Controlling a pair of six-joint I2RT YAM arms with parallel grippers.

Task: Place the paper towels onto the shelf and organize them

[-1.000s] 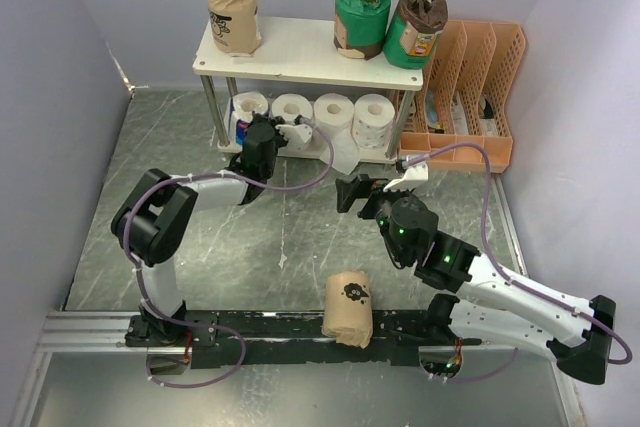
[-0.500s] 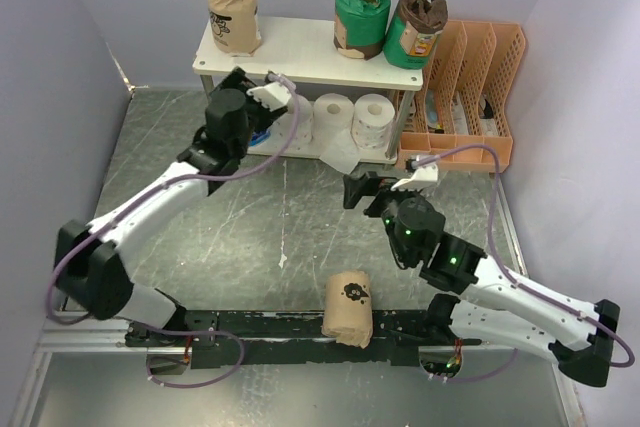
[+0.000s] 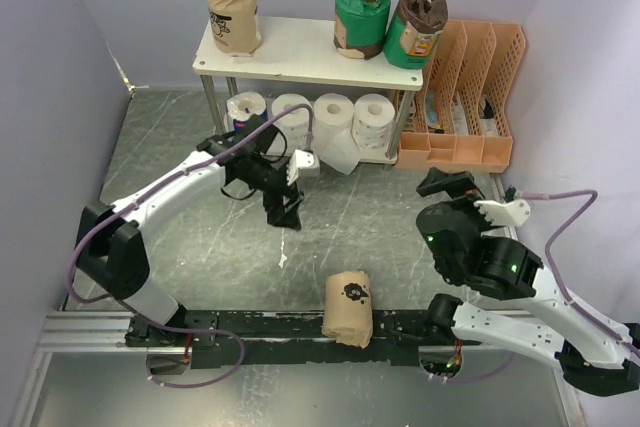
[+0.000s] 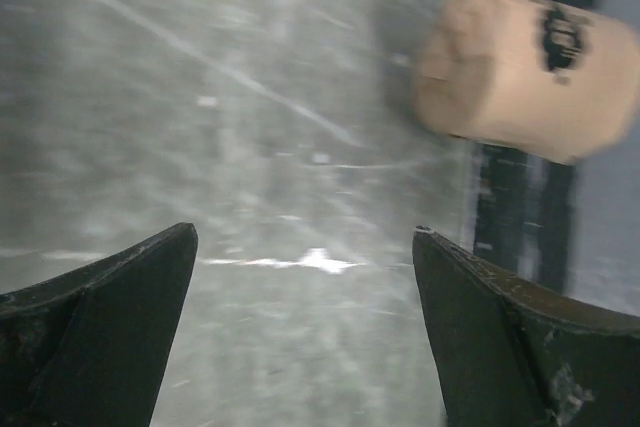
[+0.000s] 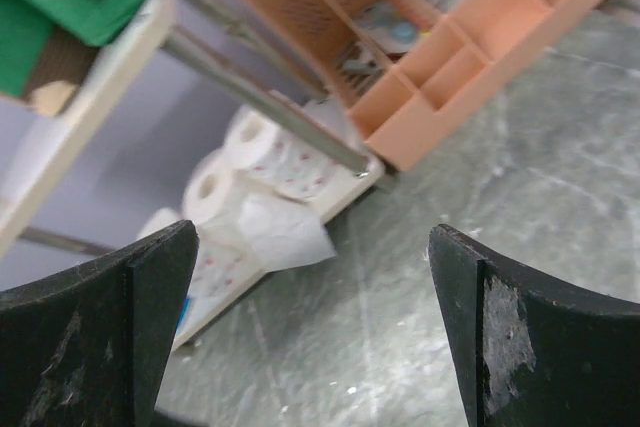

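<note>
The tan roll's folded far end (image 3: 346,278) (image 4: 448,97) lies below and back, so next my left gripper needs to move back and down onto that end's crumpled paper facing the fingers.
The shelf (image 3: 300,50) stands at the back. A tan-wrapped roll (image 3: 233,15) and two green-wrapped rolls (image 3: 361,12) (image 3: 415,29) stand on its top board. Several white rolls (image 3: 333,113) line its lower tier, and a loose sheet hangs from one. Another tan roll (image 3: 347,308) lies on its side near the front rail; the left wrist view shows this tan roll (image 4: 525,72) ahead and to the right. My left gripper (image 3: 285,210) (image 4: 305,247) hangs open and empty over the table. My right gripper (image 3: 448,183) (image 5: 310,237) is open and empty, facing the white rolls (image 5: 265,162).
An orange slotted file rack (image 3: 465,97) (image 5: 450,37) stands right of the shelf with small items inside. Grey walls close in the left, back and right sides. A black rail (image 3: 260,329) with the arm bases runs along the near edge.
My left arm has drawn back from the shelf's lower tier and swung toward the near side, jaws now open. My right arm has pulled back to the right.
</note>
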